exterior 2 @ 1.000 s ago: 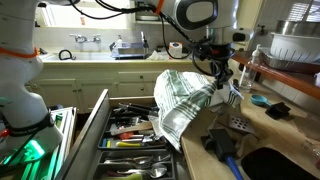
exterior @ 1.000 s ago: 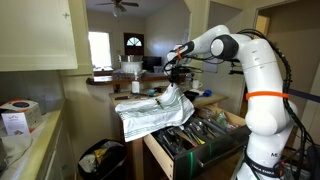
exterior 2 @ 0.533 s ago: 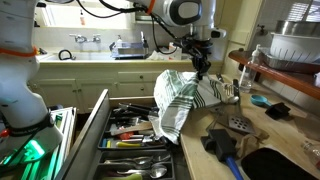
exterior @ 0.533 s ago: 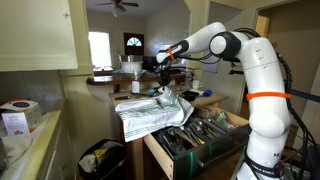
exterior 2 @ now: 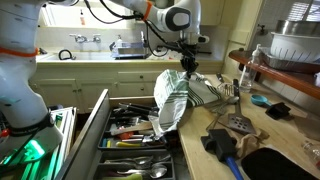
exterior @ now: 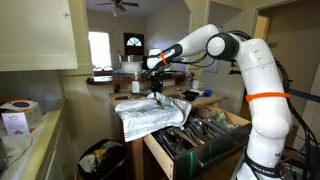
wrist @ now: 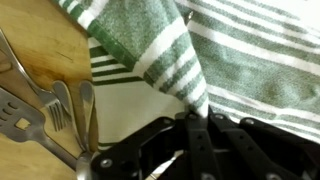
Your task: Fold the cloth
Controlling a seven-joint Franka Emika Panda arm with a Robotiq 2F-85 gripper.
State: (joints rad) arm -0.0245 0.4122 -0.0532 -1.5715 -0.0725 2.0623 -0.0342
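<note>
The robot's gripper is just above the striped heap of cloth [exterior 2: 196,93], so next it should release the pinched fold onto that heap.
The cloth [exterior: 150,115] is whitish with green stripes and lies rumpled over the counter edge and the open wooden drawer [exterior: 200,137]. It also shows in an exterior view [exterior 2: 178,100] draped down over the drawer. My gripper [exterior: 157,87] is shut on a pinched fold of the cloth and holds it lifted above the heap; it also shows in an exterior view [exterior 2: 188,68]. In the wrist view the striped cloth [wrist: 170,55] runs up into my closed gripper [wrist: 198,122].
The open drawer [exterior 2: 130,135] is full of utensils. Metal forks and a spatula [wrist: 40,110] lie on the wooden counter beside the cloth. A dark tool [exterior 2: 225,142] and a bottle [exterior 2: 245,72] stand on the counter. A bin [exterior: 100,160] sits on the floor.
My gripper has carried the pinched cloth edge sideways across the heap, away from the counter side, folding the raised part over. The grip stays shut.
</note>
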